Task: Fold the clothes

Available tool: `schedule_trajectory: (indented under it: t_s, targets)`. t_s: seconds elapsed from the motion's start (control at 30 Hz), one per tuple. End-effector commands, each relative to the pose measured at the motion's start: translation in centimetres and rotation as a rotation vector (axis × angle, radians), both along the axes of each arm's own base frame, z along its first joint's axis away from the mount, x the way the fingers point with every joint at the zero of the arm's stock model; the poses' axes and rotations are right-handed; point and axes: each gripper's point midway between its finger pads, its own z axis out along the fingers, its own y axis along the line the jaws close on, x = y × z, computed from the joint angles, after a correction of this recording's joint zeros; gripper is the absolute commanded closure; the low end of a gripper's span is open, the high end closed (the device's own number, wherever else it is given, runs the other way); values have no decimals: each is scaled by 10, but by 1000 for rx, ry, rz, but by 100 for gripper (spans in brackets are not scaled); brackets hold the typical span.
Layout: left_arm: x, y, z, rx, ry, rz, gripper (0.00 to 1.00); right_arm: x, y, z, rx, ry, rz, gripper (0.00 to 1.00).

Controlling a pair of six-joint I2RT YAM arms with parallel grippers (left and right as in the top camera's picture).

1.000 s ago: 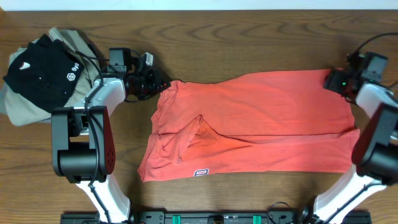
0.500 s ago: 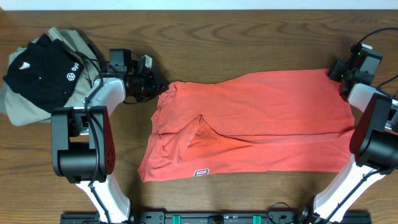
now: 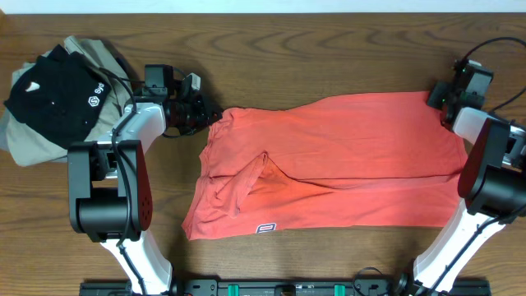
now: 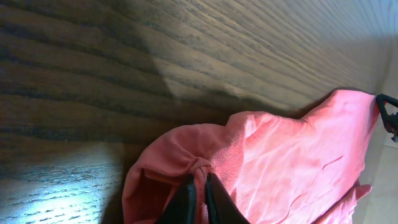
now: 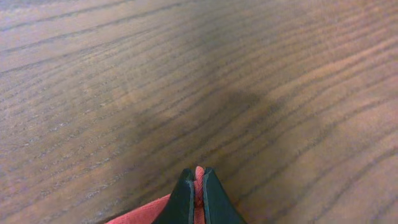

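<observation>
The corner goes up and back in my right gripper next, then should be let go while still in the air to fall toward the shirt's near strip (image 3: 445,191), as that lies back from the gripper.
The coral-red T-shirt (image 3: 329,164) lies spread across the table's middle, folded lengthwise, with a small label (image 3: 265,228) on its near hem. My left gripper (image 3: 209,117) is shut on the shirt's far left corner; in the left wrist view its fingertips (image 4: 200,183) pinch a bunched fold of red cloth (image 4: 280,155). At the shirt's far right corner, my right gripper (image 3: 438,100) is shut on the cloth; the right wrist view shows a thin red edge (image 5: 199,177) squeezed between the black fingertips.
A black garment with white logos (image 3: 57,90) lies on a khaki-grey garment (image 3: 33,140) at the far left. Bare wooden table (image 3: 329,49) runs behind the shirt. Both arm bases (image 3: 107,197) stand at the near edge.
The right gripper has moved slightly left onto the shirt's far right corner and closed on it. The left gripper keeps its hold and has not moved.
</observation>
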Motion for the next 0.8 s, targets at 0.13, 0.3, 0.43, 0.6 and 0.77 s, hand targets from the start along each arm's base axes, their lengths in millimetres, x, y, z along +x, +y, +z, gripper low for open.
schedule_trajectory:
  t_s: [0.13,0.3,0.43,0.6,0.77]
  targets:
    - [6,2,27,21,-81,-18,94,-35,-12,57,23,35,-81,99]
    - [-6,8,56,74,-111,-27,93,-81,-17,122,27,58,-129,99]
    - [-44,26,59,185,25,11,94,-139,-28,140,-3,186,-229,99]
    - [-108,44,54,304,267,19,94,-206,-42,130,-14,400,-365,99]
    - [-151,44,48,310,428,-35,94,-238,-45,111,40,526,-404,99]
